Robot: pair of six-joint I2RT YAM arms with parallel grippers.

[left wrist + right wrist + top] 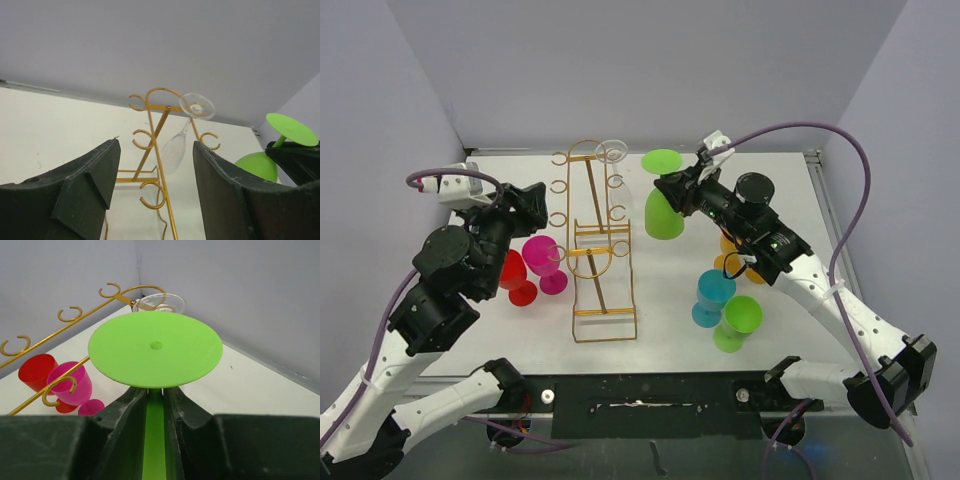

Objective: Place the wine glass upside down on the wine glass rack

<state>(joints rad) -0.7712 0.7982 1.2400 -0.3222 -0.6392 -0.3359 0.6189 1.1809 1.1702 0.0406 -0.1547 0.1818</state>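
The hook beside the clear glass (612, 152) is empty, so I should move my right gripper to the left in the top view, guide its wine glass's stem in, and let go.
The gold wire wine glass rack (600, 250) stands mid-table; it also shows in the left wrist view (159, 150) and the right wrist view (65, 315). A clear wine glass (612, 152) hangs upside down at its top right hook (196, 106). My right gripper (682, 188) is shut on the stem of a lime green wine glass (664, 205), held upside down with its foot (155, 347) uppermost, just right of the rack. My left gripper (532, 205) is open and empty, left of the rack, facing it.
Red (515, 275) and magenta (543, 260) wine glasses stand left of the rack. Teal (714, 295), another lime green (738, 320) and an orange glass (730, 252) stand at the right under my right arm. Grey walls close the back and sides.
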